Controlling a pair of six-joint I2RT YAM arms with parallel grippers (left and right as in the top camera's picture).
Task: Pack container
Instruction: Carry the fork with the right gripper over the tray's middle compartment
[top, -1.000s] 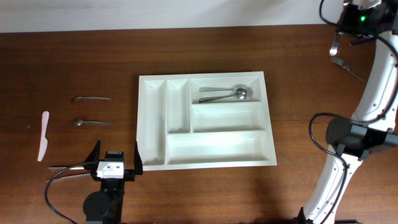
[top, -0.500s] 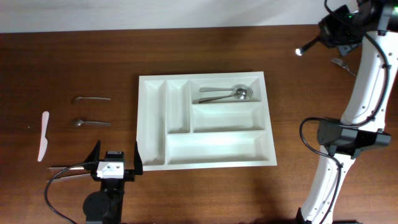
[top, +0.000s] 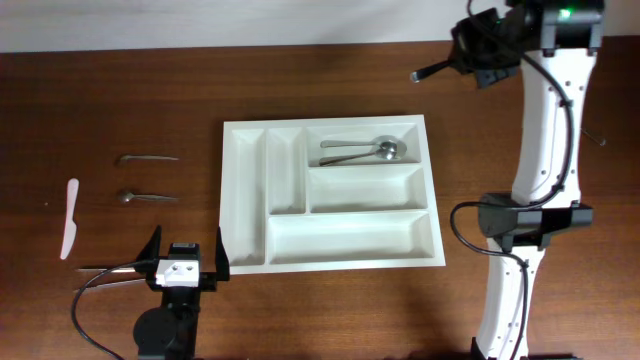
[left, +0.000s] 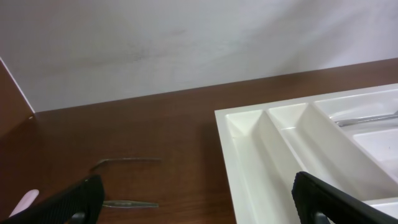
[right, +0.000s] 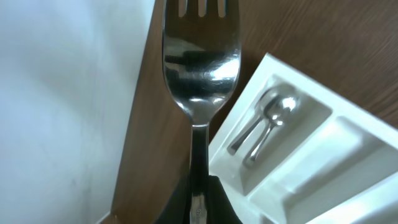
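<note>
My right gripper holds the fork. Next it will come back over the empty section of the container just nearer than the spoons' section, to the left in the overhead view, and lower the fork inside.
The container (top: 350, 235) is a white five-compartment tray in the middle of the table, with two spoons (top: 365, 152) in its back right compartment. My right gripper (top: 464, 59) hangs above the table just behind the tray's back right corner, shut on a metal fork (top: 432, 71) that points left. In the right wrist view the fork (right: 200, 56) rises from the shut gripper (right: 198, 199), with the container (right: 348, 143) and spoons (right: 264, 124) below. My left gripper (top: 188, 240) stands open and holds nothing, left of the tray's front corner. In the left wrist view the gripper (left: 198, 205) faces the back wall, with the container (left: 245, 155) to the right.
Two metal utensils (top: 147, 158) (top: 147, 197) and a white plastic knife (top: 70, 217) lie left of the tray. A thin utensil (top: 105, 267) lies beside my left gripper. Part of another utensil (top: 596, 137) shows at the far right, behind the right arm.
My right arm has swung left from the far right back corner, carrying the fork toward the tray's back right corner. The left arm has not moved.
</note>
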